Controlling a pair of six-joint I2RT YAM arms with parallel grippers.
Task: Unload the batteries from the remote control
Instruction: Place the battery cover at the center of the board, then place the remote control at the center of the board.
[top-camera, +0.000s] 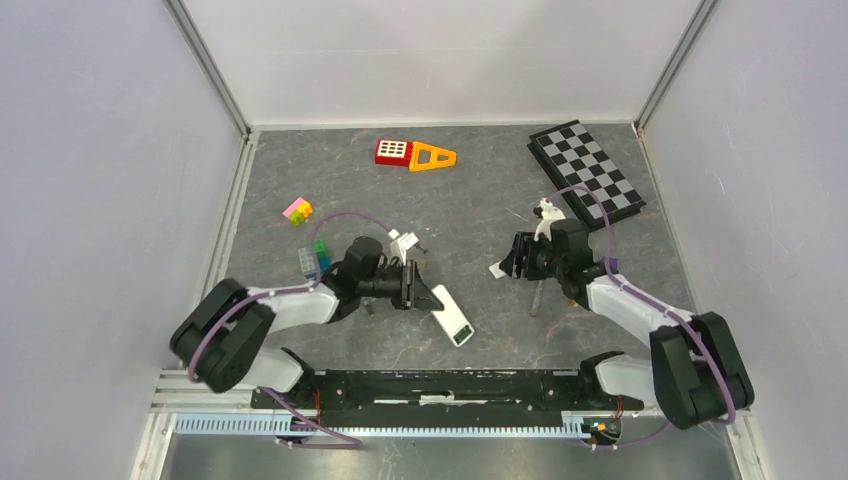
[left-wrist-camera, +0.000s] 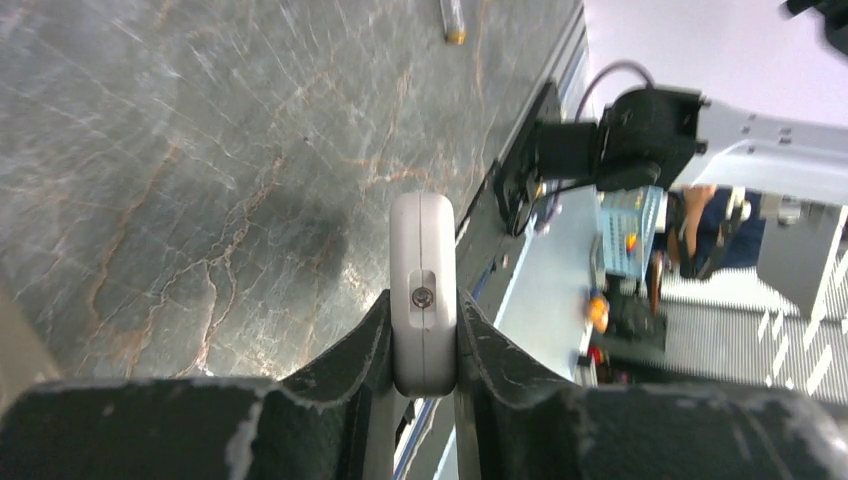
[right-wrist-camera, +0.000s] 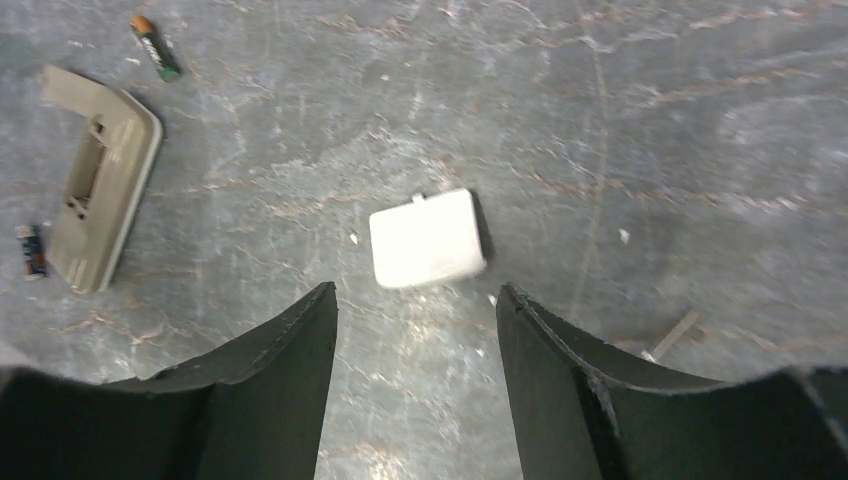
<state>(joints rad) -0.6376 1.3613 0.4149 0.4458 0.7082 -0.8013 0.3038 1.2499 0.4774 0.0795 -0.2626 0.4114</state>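
Observation:
I should move my right gripper back from the white cover next and bring it down onto the near end of the pen-like stick (top-camera: 534, 311).
My left gripper (top-camera: 416, 288) is shut on one end of the white remote (top-camera: 452, 318). In the left wrist view the remote's narrow edge (left-wrist-camera: 423, 290) with a small screw is clamped between both fingers, above the table. My right gripper (top-camera: 513, 263) is open and empty, just above a small white flat cover piece (right-wrist-camera: 428, 238). The cover lies a little ahead of the fingertips (right-wrist-camera: 320, 310). Two batteries lie on the table in the right wrist view: one with an orange tip (right-wrist-camera: 155, 46) at the top left, and one (right-wrist-camera: 30, 250) at the left edge beside a tan cover piece (right-wrist-camera: 100, 175).
A thin pen-like stick (top-camera: 537, 298) lies in front of my right gripper; its end shows in the left wrist view (left-wrist-camera: 452, 20). A checkerboard (top-camera: 586, 172) lies back right, red and orange toys (top-camera: 412, 154) at the back, coloured blocks (top-camera: 298, 211) on the left.

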